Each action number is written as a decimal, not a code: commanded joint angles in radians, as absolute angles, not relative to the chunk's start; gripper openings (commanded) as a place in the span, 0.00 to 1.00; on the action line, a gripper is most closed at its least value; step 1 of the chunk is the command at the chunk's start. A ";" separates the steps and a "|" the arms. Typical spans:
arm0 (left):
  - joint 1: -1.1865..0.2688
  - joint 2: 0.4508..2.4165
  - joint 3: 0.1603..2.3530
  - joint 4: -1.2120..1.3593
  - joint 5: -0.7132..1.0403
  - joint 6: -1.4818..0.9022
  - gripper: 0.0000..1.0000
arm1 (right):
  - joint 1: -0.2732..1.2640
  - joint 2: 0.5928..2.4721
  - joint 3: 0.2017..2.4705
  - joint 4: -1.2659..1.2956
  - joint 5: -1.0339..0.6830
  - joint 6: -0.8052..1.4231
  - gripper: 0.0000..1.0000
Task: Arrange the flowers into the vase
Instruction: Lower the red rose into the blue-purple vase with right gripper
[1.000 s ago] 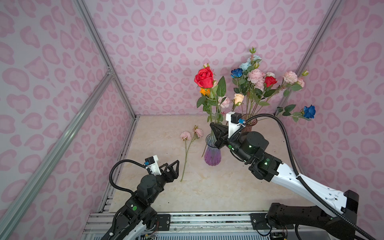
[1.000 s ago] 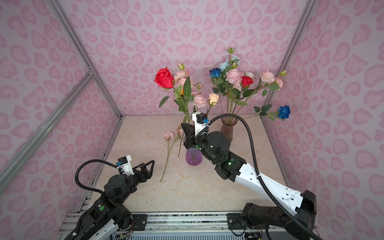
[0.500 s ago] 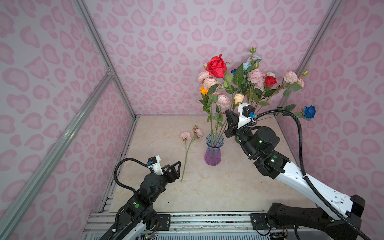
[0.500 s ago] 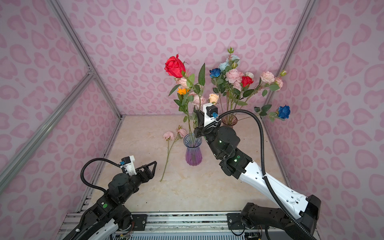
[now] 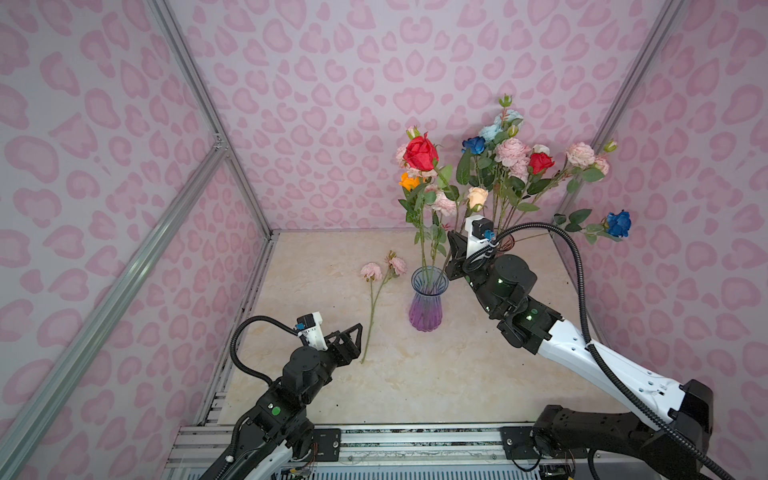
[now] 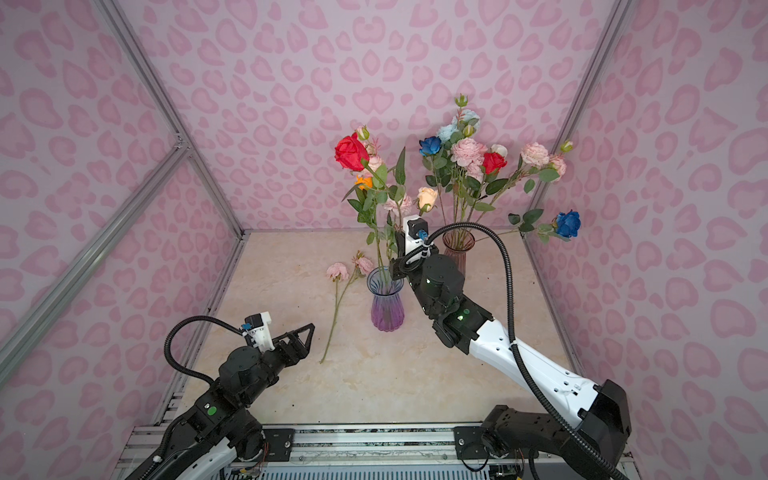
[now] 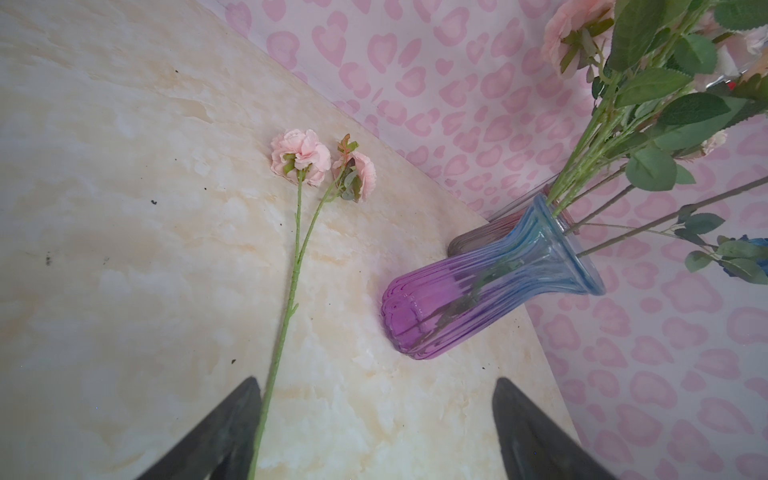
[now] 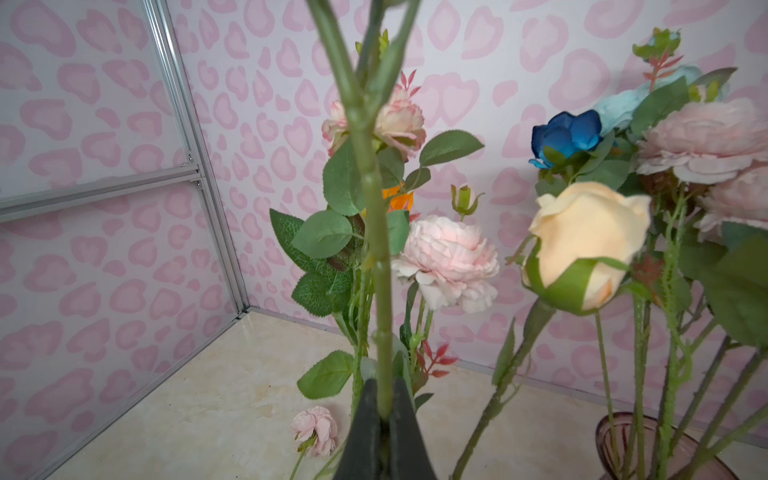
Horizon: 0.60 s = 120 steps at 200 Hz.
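The vase's opening lies below my right gripper. The gripper moves down toward the vase's rim next, slides the high-standing rose's stem down inside and releases it.
A ribbed purple-to-blue glass vase stands mid-table and holds several green-stemmed flowers. My right gripper hovers just right of its rim, shut on the stem of a red rose. The rose stands upright above the vase, and its lower end is hidden. A two-headed pink flower lies flat left of the vase. My left gripper is open by its stem's lower end, not touching it.
A second, brownish-pink vase at the back right holds several flowers, pink, red, pale blue, dark blue and white. One dark blue rose juts out towards the right wall. Pink patterned walls with metal frame bars enclose the marble-look table.
My right gripper moved the red rose to the right, away from the vase rim, then sank slightly back towards it. The left gripper edged a little towards the lying stem, still open.
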<state>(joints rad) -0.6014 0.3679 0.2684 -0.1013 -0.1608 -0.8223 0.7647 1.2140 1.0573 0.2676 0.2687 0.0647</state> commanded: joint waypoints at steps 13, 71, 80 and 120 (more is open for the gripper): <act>-0.600 0.372 0.258 -0.061 -0.163 -0.835 0.88 | 0.767 1.200 0.993 0.295 0.218 0.185 0.04; -0.598 0.397 0.262 -0.053 -0.158 -0.833 0.88 | 0.781 1.197 0.914 0.256 0.187 0.250 0.14; -0.599 0.399 0.267 -0.053 -0.157 -0.833 0.88 | 0.786 1.197 0.913 0.241 0.180 0.251 0.14; -0.600 0.404 0.263 -0.054 -0.153 -0.843 0.88 | 0.803 1.184 0.884 0.235 0.182 0.245 0.17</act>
<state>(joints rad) -0.6014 0.4023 0.2600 -0.0868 -0.1596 -0.8303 0.7982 1.1931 0.8989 0.2390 0.1871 0.2340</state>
